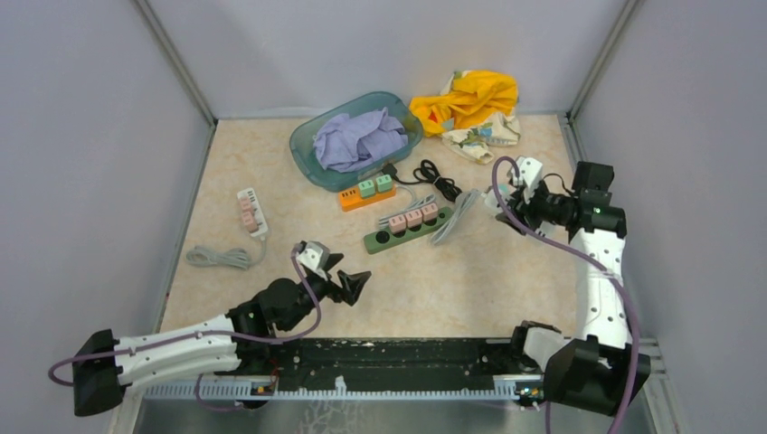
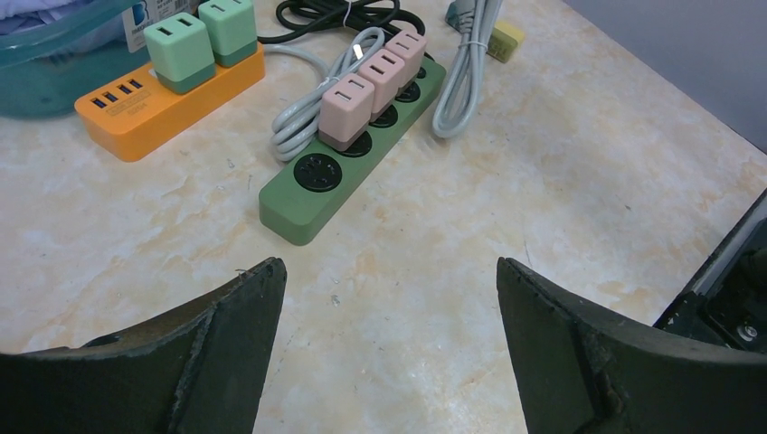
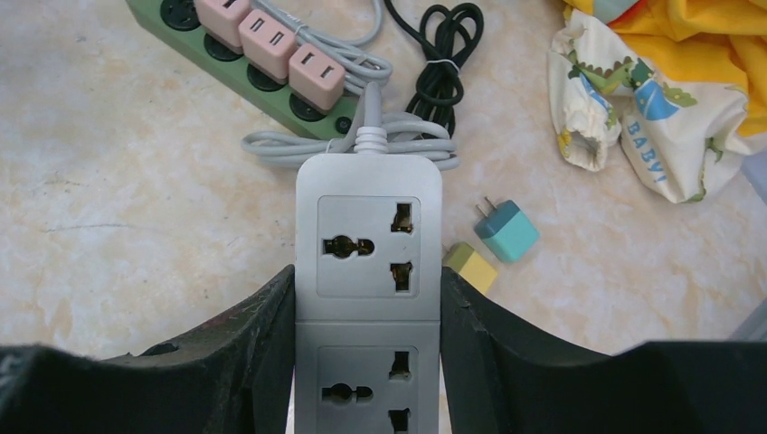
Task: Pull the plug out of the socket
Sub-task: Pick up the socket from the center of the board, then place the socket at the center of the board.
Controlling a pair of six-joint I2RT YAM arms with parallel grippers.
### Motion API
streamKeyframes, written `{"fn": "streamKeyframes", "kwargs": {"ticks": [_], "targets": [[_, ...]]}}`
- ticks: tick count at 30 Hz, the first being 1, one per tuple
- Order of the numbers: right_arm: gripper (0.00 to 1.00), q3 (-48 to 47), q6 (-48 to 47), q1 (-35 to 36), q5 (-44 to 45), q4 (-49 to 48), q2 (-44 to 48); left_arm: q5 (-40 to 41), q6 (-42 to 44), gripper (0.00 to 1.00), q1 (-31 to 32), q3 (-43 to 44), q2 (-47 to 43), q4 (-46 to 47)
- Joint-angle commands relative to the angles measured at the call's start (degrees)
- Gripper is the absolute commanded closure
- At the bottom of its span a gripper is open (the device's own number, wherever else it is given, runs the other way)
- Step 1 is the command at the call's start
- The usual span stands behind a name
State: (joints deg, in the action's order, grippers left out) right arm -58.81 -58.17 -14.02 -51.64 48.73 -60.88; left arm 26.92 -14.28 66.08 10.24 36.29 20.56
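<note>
Both visible sockets are empty, so my right gripper should next move outward and down and release the grey socket strip [image 3: 366, 217] on the bare tabletop [image 3: 592, 278] beside the teal plug.
Three pink plugs [image 2: 380, 77] sit in a row in the green socket strip [image 2: 312, 203], which lies mid-table [image 1: 409, 228]. My left gripper [image 2: 389, 264] hangs open just short of the strip's near end, with nothing between its fingers; the top view shows the same left gripper [image 1: 348, 276]. My right gripper [image 3: 368, 276] is shut on the sides of a grey socket strip [image 3: 366, 217], whose two visible sockets are empty. Beyond it, the right wrist view takes in the green strip [image 3: 235, 68] with the pink plugs [image 3: 271, 45].
An orange strip [image 2: 163, 108] holds two green plugs. A white strip [image 1: 251, 212] lies at the left. A teal basin [image 1: 357, 140] with purple cloth and a yellow cloth [image 1: 470, 104] are at the back. Loose teal [image 3: 506, 231] and yellow [image 3: 470, 268] plugs and a black cable [image 3: 443, 54] lie beside the grey strip.
</note>
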Motion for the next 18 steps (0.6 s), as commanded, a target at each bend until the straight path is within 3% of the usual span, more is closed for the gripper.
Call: {"fn": "streamKeyframes", "kwargs": {"ticks": [1,18], "targets": [[1.0,-4.8,6.3,-0.8,-0.5,-9.1,0.3,-0.3,0.4,0.09,-0.3,-0.9,-1.4,1.3],[1.0,-15.7,14.3,-0.9,6.2,-19.6,-12.4,-0.8,-0.2,0.09,-0.3,-2.3,-2.8,2.2]]}}
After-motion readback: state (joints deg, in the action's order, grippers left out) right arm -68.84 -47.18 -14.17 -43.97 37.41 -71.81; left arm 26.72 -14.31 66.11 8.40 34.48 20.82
